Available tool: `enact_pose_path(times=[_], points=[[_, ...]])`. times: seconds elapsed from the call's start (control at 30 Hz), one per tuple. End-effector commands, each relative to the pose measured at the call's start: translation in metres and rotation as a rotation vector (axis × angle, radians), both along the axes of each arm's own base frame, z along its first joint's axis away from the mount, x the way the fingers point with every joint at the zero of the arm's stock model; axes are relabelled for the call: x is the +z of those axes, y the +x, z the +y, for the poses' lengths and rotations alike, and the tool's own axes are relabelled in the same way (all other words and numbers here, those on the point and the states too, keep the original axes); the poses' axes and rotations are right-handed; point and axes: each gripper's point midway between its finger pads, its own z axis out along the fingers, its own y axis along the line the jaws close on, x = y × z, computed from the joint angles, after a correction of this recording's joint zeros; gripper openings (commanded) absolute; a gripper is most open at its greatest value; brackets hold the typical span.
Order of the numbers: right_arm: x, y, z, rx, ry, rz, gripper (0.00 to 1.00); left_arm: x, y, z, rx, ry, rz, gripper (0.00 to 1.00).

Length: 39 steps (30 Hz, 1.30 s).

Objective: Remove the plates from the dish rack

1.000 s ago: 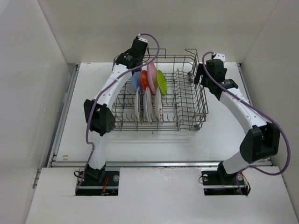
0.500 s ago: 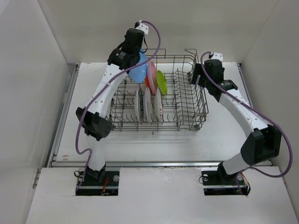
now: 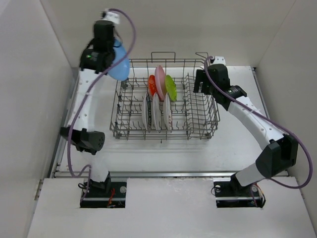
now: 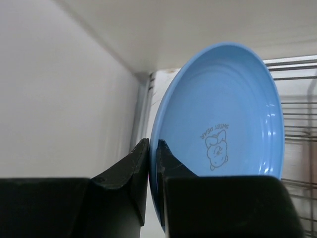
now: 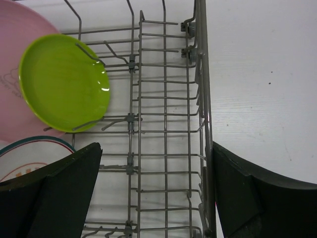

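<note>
The left gripper swings back and down next, turns the blue plate [image 3: 120, 67] flat and releases it on the table between bar and dish rack, where the table is empty.
My left gripper [image 3: 113, 55] is shut on the rim of the blue plate [image 3: 120, 67] and holds it high, left of and behind the dish rack [image 3: 210, 124]. In the left wrist view the blue plate [image 4: 223, 129] stands on edge between my fingers [image 4: 136, 163]. The orange-red [image 3: 152, 85], pink [image 3: 160, 79] and lime-green [image 3: 171, 87] plates stand in the rack's back row. Three white plates [image 3: 157, 111] stand in front of them. My right gripper [image 3: 201, 82] is open over the rack's right side; the lime-green plate [image 5: 64, 82] lies left of it.
White walls close in at the left, back and right. A metal rail [image 3: 69, 119] runs along the table's left edge. The rack's right half [image 5: 166, 124] holds only bare tines. White table [image 5: 262, 74] shows right of the rack.
My left gripper has lifted the blue plate out of the rack and carried it up and to the left. My right gripper has shifted slightly left over the rack.
</note>
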Motion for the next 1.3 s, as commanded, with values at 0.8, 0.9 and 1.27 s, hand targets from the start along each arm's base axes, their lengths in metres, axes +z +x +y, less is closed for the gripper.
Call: enact_pose_path(times=[0.8,0.9,1.27], points=[[0.053,0.029,0.057,-0.037,0.045,-0.15,0.64,-0.204,-0.087,0.184,0.181,-0.739,0.465,0.0],[0.033,0.03,0.041,-0.108,0.012,-0.091,0.62,-0.178,-0.079,0.173,0.116,-0.777,0.408,0.0],[-0.012,0.037,0.066,0.025,0.029,0.039,0.5,-0.072,-0.084,0.164,0.058,-0.732,0.195,0.0]])
